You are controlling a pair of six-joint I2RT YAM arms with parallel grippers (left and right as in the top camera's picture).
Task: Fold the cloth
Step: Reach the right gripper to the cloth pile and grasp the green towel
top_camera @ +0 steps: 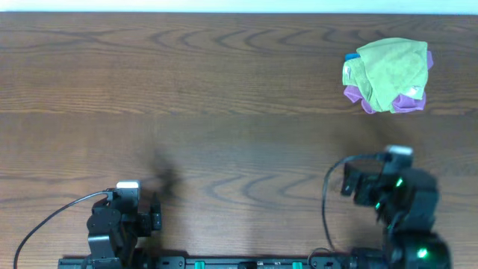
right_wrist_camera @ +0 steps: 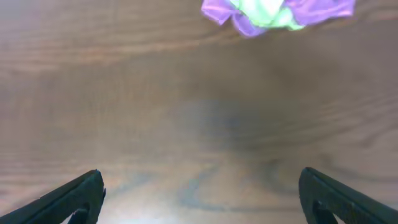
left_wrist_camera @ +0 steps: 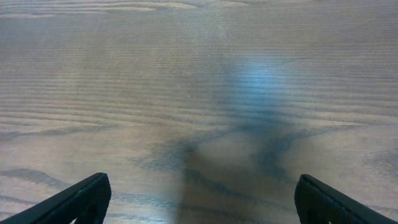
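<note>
The robot will bring its right gripper outward and then down onto the middle of the olive-green cloth [top_camera: 392,71], since that cloth lies uncovered on top of the bundle.
A bundle of cloths lies at the far right of the table. A dull olive-green cloth [top_camera: 392,71] sits on top of a purple cloth [top_camera: 409,103]. A lighter lime-green patch, the cloth [top_camera: 349,75], shows at the bundle's left edge, mostly covered. In the right wrist view the bundle's near edge shows at the top, purple [right_wrist_camera: 323,9] around bright green fabric [right_wrist_camera: 264,9]. My left gripper [left_wrist_camera: 202,199] is open and empty over bare wood at the front left [top_camera: 153,217]. My right gripper [right_wrist_camera: 202,196] is open and empty, well short of the bundle [top_camera: 355,183].
A small blue bit [top_camera: 349,57] pokes out at the bundle's upper left. The wooden table [top_camera: 224,112] runs wide to the back edge. Both arm bases and a black cable [top_camera: 45,220] sit along the front edge.
</note>
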